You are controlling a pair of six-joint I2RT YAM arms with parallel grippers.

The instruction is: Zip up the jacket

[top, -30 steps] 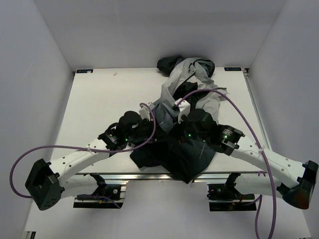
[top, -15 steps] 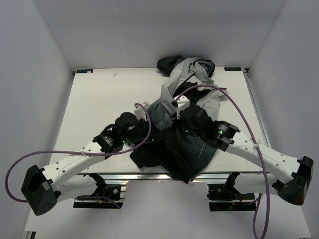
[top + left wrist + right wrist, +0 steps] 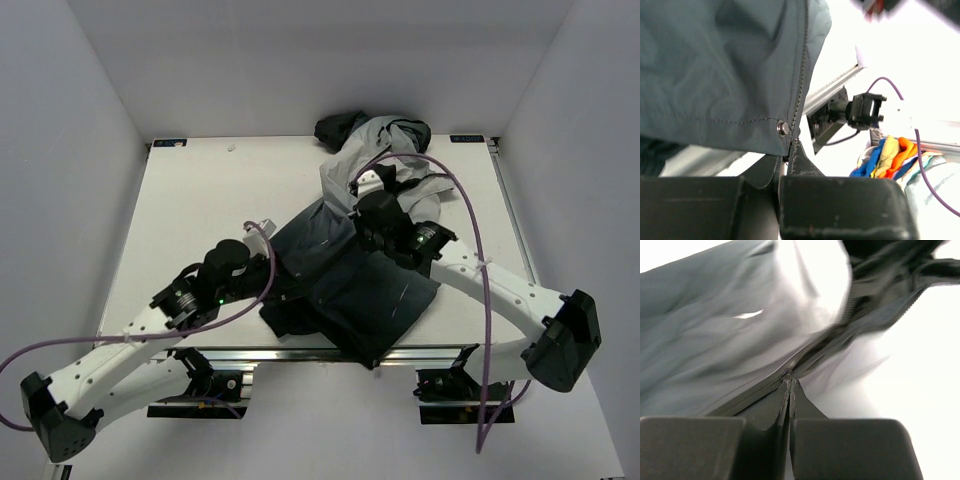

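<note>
The jacket's bottom hem [image 3: 789, 145] sits between my left gripper's fingers, so I should draw it slightly left in the top view, steadying the partly closed zipper's bottom end, then release it.
The jacket [image 3: 375, 290] lies across the table from the far middle to the near edge, light grey at the far end and dark near me. My left gripper [image 3: 288, 296] is shut on the jacket's bottom hem at the foot of the zipper, just below a metal snap [image 3: 783, 128]; its tips show in the left wrist view [image 3: 788, 150]. My right gripper [image 3: 362, 215] is farther up the jacket front, shut on the zipper slider [image 3: 787, 374]; its tips [image 3: 789, 382] pinch it where the two zipper rows meet. Past the slider the zipper is still parted.
The table's near edge has a metal rail [image 3: 250, 350] with arm mounts below. Purple cables [image 3: 470, 210] loop over the right arm and off to the left. White walls enclose the table. A bundle of coloured cloth [image 3: 890, 155] shows beyond the table edge in the left wrist view.
My right gripper has moved away from me up the jacket front along the zipper. My left arm has drawn back to the near left with the hem, and the dark lower front now lies flatter.
</note>
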